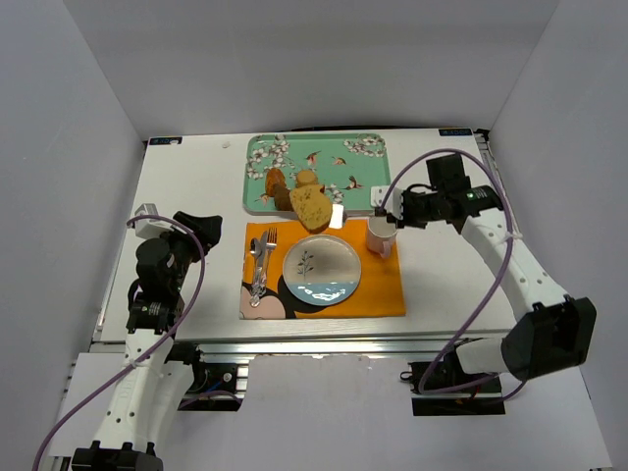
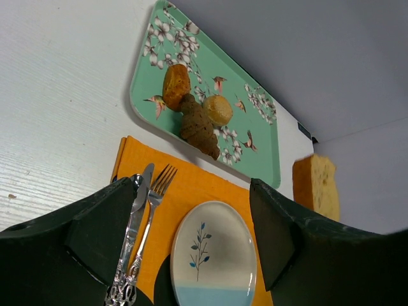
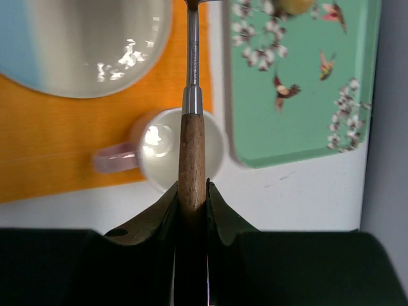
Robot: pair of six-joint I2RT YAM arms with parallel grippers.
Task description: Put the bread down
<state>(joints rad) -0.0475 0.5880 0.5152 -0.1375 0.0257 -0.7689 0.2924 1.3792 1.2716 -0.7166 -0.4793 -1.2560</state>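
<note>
My right gripper will tip bread onto the plate point(image 1: 321, 269) next. Then it will swing down to free the spatula, since there is bare tabletop below, to its right in the top view.
The bread point(image 1: 314, 206), a golden-tan slice with a brown crust, sits at the tip of a spatula point(image 1: 339, 214), raised over the tray's near edge just behind the plate point(image 1: 321, 269). It also shows in the left wrist view point(image 2: 315, 185), off the table. My right gripper point(image 1: 397, 218) is shut on the spatula's wooden handle point(image 3: 192, 153), above the cup. The right wrist view does not show the bread. My left gripper point(image 1: 196, 228) is open and empty at the left of the placemat; its view point(image 2: 191, 197) looks over the plate point(image 2: 213, 255).
A green flowered tray point(image 1: 358, 182) at the back holds two dark pastries point(image 1: 277, 183) and a small bun point(image 1: 308, 179). An orange placemat point(image 1: 383, 285) carries the plate, a fork and knife point(image 1: 260, 260) and a pink-handled cup point(image 1: 381, 237). White walls enclose the table.
</note>
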